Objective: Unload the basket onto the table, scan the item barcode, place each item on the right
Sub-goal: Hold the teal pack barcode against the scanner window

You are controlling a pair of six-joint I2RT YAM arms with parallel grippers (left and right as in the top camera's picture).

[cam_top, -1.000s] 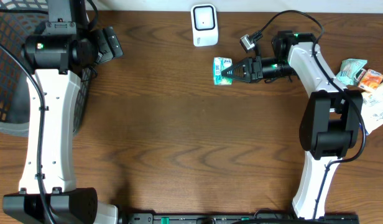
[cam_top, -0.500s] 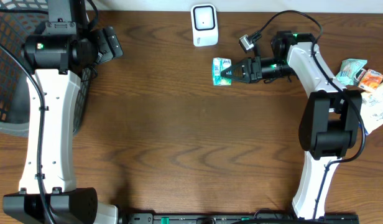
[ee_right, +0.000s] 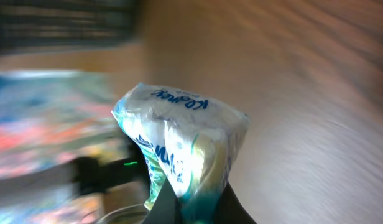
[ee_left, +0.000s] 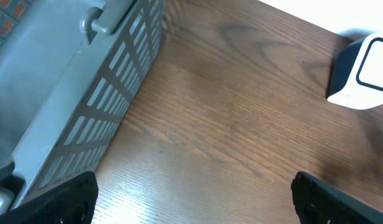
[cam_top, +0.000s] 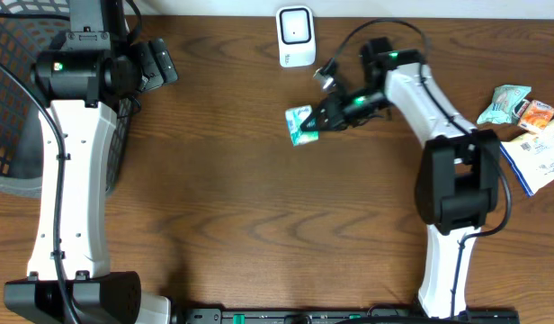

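The right gripper moves outward over the scanner next, then across onto the loose packets to release the pack, since it still hangs short of the scanner.
The item is a small white and teal tissue pack, held above the table in front of the white scanner. My right gripper is shut on the pack's right end. In the right wrist view the pack rises from between the dark fingers of the right gripper, and its background is motion-blurred. No barcode is readable on the face that shows. My left gripper hovers by the basket at the far left. It is open and holds nothing. The scanner shows at the upper right of the left wrist view.
A grey mesh basket stands at the left table edge, and its wall fills the left of the left wrist view. Several loose packets lie at the right edge. The right arm's cable loops near the scanner.
My right gripper has swung left and toward the table's front with the tissue pack, turning it. The left arm has stayed still.
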